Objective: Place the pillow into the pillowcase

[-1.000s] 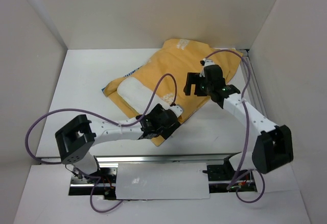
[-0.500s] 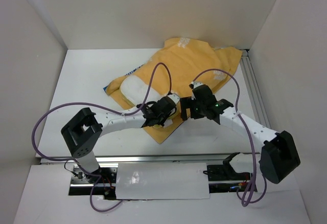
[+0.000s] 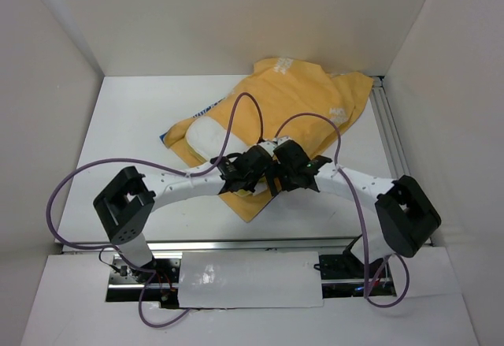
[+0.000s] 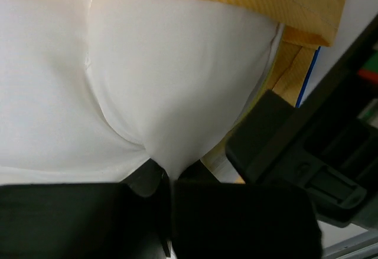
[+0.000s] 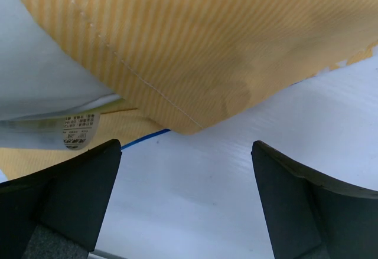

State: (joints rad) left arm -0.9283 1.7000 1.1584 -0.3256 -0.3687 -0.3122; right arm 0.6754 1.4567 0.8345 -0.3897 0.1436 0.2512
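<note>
Next, my left gripper lifts with the pillow's fold toward that edge, then lowers and releases it, because the pillow still pokes out past the pillowcase's open edge (image 3: 242, 135) (image 4: 224, 3).
The pillowcase (image 3: 303, 102) lies orange-yellow side out across the back middle of the table, a thin blue edge showing at its left. The white pillow (image 3: 206, 137) pokes out of its left part. In the left wrist view the pillow (image 4: 147, 76) fills the frame, and my left gripper (image 4: 165, 173) is shut on a pinched fold of its near edge. My left gripper (image 3: 258, 174) and right gripper (image 3: 277, 176) nearly touch at the pillowcase's near edge. My right gripper (image 5: 184, 153) is open just above the bare table, before a corner of the pillowcase (image 5: 207, 46), with the pillow (image 5: 41, 76) at the left.
White walls enclose the table (image 3: 134, 125) on three sides, and a metal rail (image 3: 390, 133) runs along the right edge. Purple cables loop over both arms. A printed care label (image 5: 77, 134) hangs by the right gripper's left finger. The right gripper's black body (image 4: 295, 153) crowds the left wrist view.
My left gripper has shut on the pillow's near edge and shifted slightly back. The right arm swung from the pillowcase's back part down to its near edge beside the left gripper, still open.
</note>
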